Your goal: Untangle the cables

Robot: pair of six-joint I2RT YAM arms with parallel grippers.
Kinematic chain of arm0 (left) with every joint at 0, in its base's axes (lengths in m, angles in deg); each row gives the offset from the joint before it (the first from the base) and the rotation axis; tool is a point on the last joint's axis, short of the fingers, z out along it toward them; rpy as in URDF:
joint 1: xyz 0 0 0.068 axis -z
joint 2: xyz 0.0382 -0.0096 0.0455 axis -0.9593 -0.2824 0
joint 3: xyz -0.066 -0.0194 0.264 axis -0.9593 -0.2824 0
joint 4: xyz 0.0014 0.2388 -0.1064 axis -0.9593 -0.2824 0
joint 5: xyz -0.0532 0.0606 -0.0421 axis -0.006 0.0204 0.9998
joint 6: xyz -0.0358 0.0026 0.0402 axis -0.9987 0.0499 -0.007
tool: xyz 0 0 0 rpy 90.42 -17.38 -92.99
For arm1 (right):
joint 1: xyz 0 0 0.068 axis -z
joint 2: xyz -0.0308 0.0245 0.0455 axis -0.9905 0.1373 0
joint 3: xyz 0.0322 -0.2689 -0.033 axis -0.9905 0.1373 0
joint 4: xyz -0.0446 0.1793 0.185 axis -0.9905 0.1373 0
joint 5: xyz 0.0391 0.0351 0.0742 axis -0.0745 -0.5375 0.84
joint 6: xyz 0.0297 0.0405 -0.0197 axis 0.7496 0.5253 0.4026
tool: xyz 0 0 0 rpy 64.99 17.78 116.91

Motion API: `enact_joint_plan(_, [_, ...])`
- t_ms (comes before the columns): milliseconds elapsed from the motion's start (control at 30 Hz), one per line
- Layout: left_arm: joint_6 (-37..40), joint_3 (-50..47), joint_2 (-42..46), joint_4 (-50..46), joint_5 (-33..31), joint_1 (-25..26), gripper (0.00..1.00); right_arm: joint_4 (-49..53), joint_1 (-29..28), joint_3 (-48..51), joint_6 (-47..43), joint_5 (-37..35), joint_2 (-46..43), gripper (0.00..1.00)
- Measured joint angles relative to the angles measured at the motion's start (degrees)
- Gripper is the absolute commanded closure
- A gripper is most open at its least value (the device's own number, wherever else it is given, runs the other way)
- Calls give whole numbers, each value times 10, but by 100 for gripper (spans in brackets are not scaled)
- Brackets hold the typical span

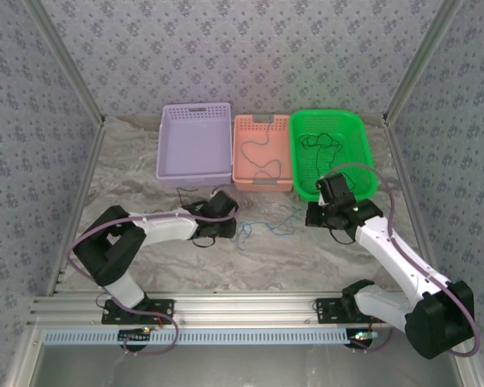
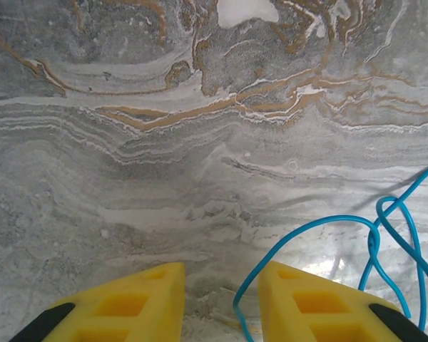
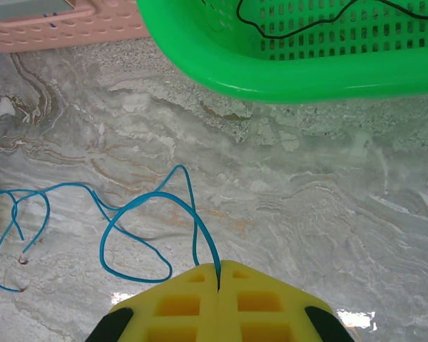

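My right gripper should pull away from the left gripper and release the blue cable (image 1: 266, 228) on the tabletop by the green basket, because the cable's loops lie crossed.
A thin blue cable (image 1: 266, 228) lies in loose loops on the marble table between the two arms. My right gripper (image 3: 220, 265) is shut on one end of it, and the strand (image 3: 139, 203) rises out of the closed yellow fingertips and curls off to the left. My left gripper (image 2: 221, 274) stands open low over the table. A bend of the blue cable (image 2: 321, 224) runs through the gap close to its right finger, not pinched. In the top view the left gripper (image 1: 232, 216) and right gripper (image 1: 313, 216) face each other across the cable.
Three baskets stand in a row at the back: purple (image 1: 195, 179), pink (image 1: 262, 185) with a thin blue cable (image 1: 262, 149) in it, and green (image 1: 363, 141) holding a black cable (image 1: 321, 141). The green basket's rim (image 3: 221, 64) is just ahead of my right gripper.
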Motion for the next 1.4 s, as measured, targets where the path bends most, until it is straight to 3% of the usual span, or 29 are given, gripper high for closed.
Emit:
enact_joint_plan(367, [0,33,-33,2,-7,11,73,0,1,0,0,0,3,100])
enact_joint_plan(433, [0,43,-41,2,-16,21,77,0,2,0,0,0,3,100])
enact_joint_plan(567, [2,58,-56,5,-31,39,99,0,4,0,0,0,3,100])
enact_joint_plan(833, [-18,25,-9,4,-62,44,100,0,11,0,0,-5,0,100])
enact_joint_plan(1067, [-30,-32,170,-31,-65,-58,100,2,16,0,1,-17,-22,100])
enact_joint_plan(1400, [-30,-54,352,-128,-53,-200,100,24,49,2,22,-50,-49,100])
